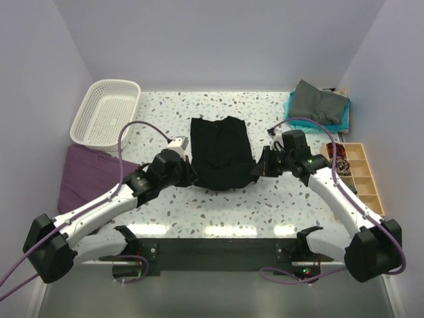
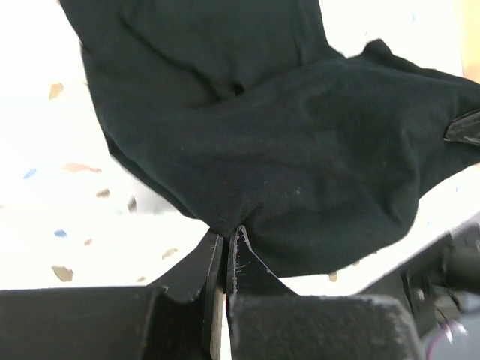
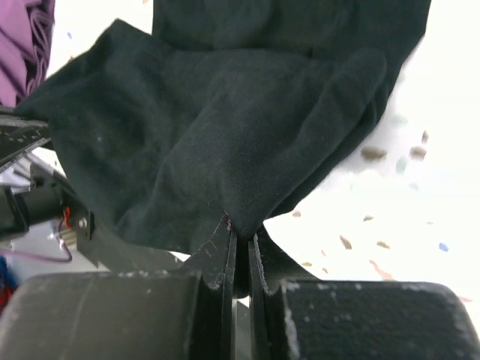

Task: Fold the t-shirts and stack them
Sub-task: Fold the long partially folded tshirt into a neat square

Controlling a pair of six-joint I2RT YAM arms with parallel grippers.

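The left gripper carries the shirt's raised near corner outward next and releases it over the far corner nearer the basket, which lies flat outward of the gripper.
A black t-shirt (image 1: 220,149) lies in the middle of the speckled table (image 1: 291,199), its far part flat and its near edge bunched and raised. My left gripper (image 1: 191,173) is shut on the shirt's near left corner, where fabric (image 2: 285,135) is pinched at the fingertips (image 2: 226,234). My right gripper (image 1: 255,169) is shut on the near right corner, and cloth (image 3: 225,127) runs down between its tips (image 3: 241,234). A dark grey t-shirt (image 1: 318,103) lies on a teal one (image 1: 339,122) at the back right.
A white lattice basket (image 1: 106,112) stands at the back left. Purple cloth (image 1: 89,172) lies at the left edge beneath the left arm. A wooden compartment tray (image 1: 358,175) sits along the right edge beside the right arm.
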